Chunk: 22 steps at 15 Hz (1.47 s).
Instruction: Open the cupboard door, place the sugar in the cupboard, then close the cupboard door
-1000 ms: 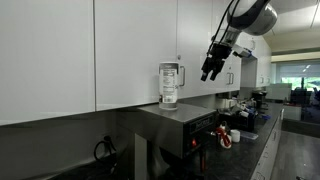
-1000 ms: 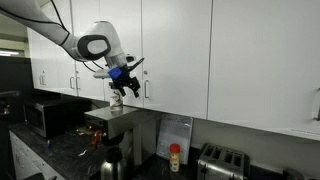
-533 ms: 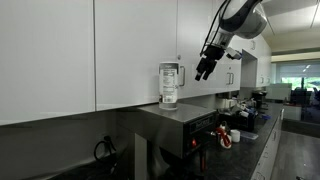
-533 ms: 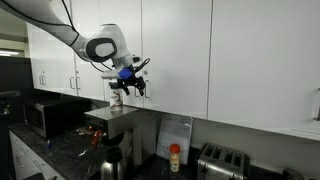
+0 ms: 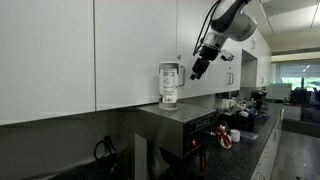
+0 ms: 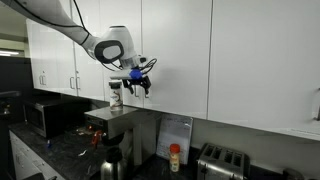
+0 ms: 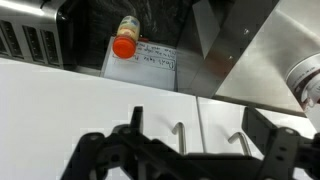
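The cupboard door is still shut, so I will next move my gripper in toward the white panel and close it around the bar handle on the bottle's side.
The sugar jar (image 5: 169, 85), clear with white contents, stands on top of a steel machine (image 5: 176, 122); it also shows in an exterior view (image 6: 116, 93). The cupboard door (image 6: 176, 50) is shut, a glossy white panel. My gripper (image 5: 198, 69) hovers open and empty right in front of the doors, to the right of the jar, in both exterior views (image 6: 140, 86). In the wrist view my gripper (image 7: 195, 135) straddles the seam between two doors, with one silver bar handle (image 7: 181, 138) and another (image 7: 240, 142) between the fingers. The cupboard's inside is hidden.
More shut white wall cupboards run along the wall (image 6: 60, 50). Below on the dark counter are a microwave (image 6: 45, 115), a toaster (image 6: 222, 160), a bottle with a red cap (image 6: 175, 157) and a steel jug (image 6: 110, 165). The bottle shows in the wrist view (image 7: 125, 45).
My gripper has moved closer to the cupboard doors, up to the two handles. The jar has not moved.
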Tool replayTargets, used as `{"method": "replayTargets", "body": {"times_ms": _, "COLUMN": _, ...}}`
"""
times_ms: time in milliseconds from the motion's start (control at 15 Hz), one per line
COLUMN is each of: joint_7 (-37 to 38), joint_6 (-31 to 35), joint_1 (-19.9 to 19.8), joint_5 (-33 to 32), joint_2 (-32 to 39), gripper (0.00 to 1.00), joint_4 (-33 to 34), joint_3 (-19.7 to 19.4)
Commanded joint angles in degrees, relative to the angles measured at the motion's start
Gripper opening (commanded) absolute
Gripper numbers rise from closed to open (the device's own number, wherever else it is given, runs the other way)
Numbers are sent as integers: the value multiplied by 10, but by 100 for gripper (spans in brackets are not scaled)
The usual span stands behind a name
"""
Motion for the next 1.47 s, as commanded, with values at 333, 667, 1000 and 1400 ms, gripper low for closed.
{"method": "replayTargets", "body": {"times_ms": 333, "joint_7": -108, "joint_6": 1, "joint_1": -7, "joint_5": 88, "joint_2": 57, "gripper": 100, "joint_4": 56, "joint_3": 1}}
{"method": "replayTargets", "body": {"times_ms": 667, "joint_7": -140, "joint_6": -1, "joint_1": -13, "joint_5": 118, "joint_2": 75, "gripper": 100, "joint_4": 74, "joint_3": 8}}
{"method": "replayTargets", "body": {"times_ms": 1000, "joint_7": -142, "joint_6": 2, "joint_1": -16, "joint_5": 118, "joint_2": 83, "gripper": 100, "joint_4": 83, "joint_3": 16}}
{"method": "replayTargets", "body": {"times_ms": 1400, "joint_7": -132, "joint_6": 9, "joint_1": -17, "joint_5": 108, "joint_2": 88, "gripper": 100, "joint_4": 85, "joint_3": 26}}
